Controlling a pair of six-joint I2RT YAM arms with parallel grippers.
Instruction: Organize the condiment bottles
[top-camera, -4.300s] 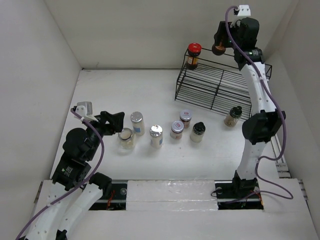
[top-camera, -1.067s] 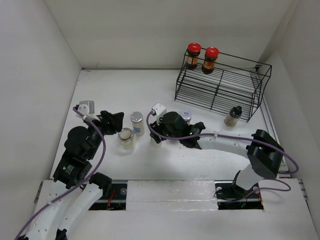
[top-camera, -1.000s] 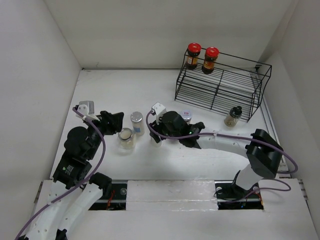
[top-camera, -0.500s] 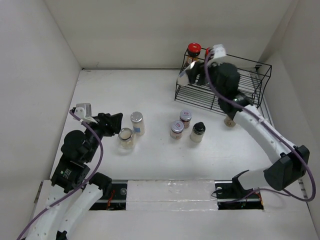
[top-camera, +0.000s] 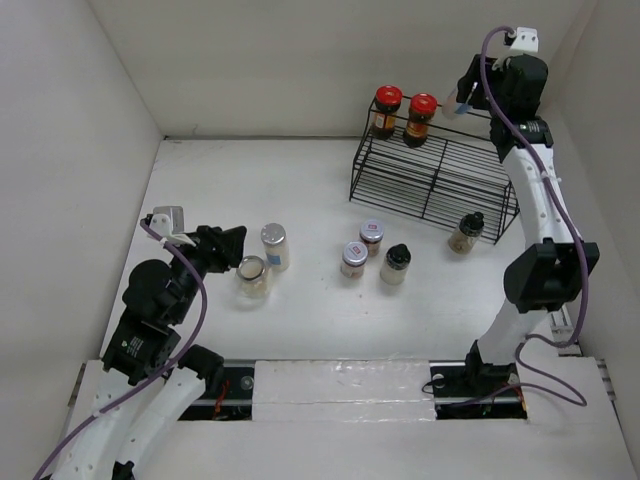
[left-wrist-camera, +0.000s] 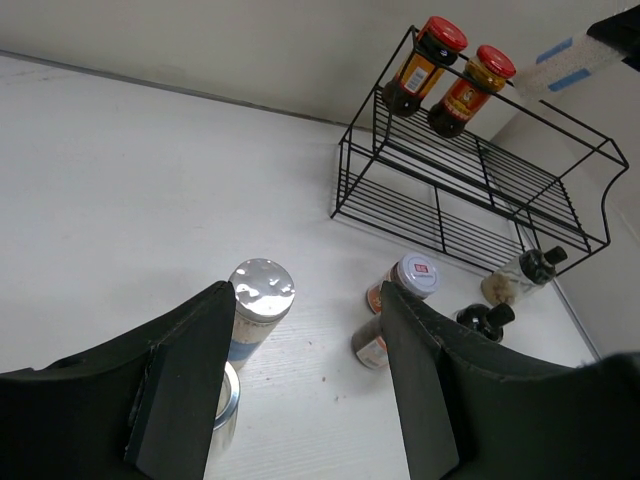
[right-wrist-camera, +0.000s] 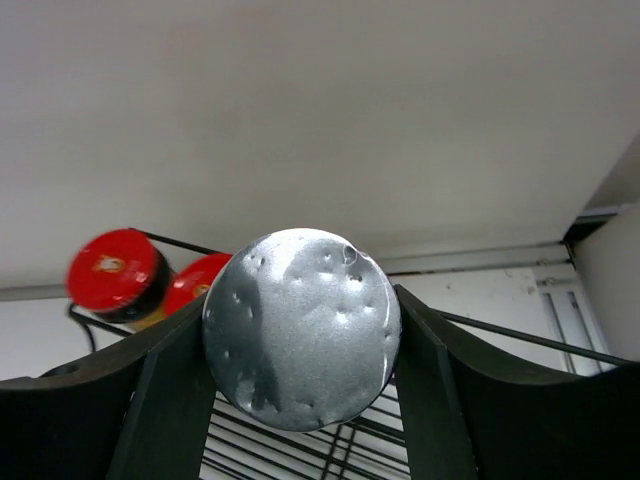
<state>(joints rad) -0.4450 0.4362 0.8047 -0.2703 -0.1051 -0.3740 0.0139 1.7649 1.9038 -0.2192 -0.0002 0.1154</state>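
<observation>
The robot's right gripper needs to go down toward the top shelf of the rack, close beside the nearer jar with the red lid.
My right gripper (top-camera: 466, 96) is shut on a silver-lidded jar (top-camera: 460, 103) and holds it above the top shelf of the black wire rack (top-camera: 440, 175), just right of two dark jars with red lids (top-camera: 388, 108) (top-camera: 421, 115). In the right wrist view the silver lid (right-wrist-camera: 302, 340) fills the gap between my fingers (right-wrist-camera: 160, 400), with the red lids (right-wrist-camera: 112, 275) to the left. My left gripper (top-camera: 226, 246) is open and empty over the table, near a silver-lidded jar (top-camera: 274, 245) and a pale jar (top-camera: 252, 277). Both show in the left wrist view: the silver-lidded jar (left-wrist-camera: 260, 305) and the pale jar (left-wrist-camera: 226, 415).
Two labelled-lid jars (top-camera: 371, 235) (top-camera: 353, 258) and a black-lidded jar (top-camera: 396, 263) stand mid-table. Another black-lidded jar (top-camera: 466, 232) stands at the rack's front right foot. White walls close in the table on three sides.
My right gripper took a silver-lidded jar from the middle of the table and carried it up and right, to the rack's top shelf beside the red-lidded jars. The left arm barely moved.
</observation>
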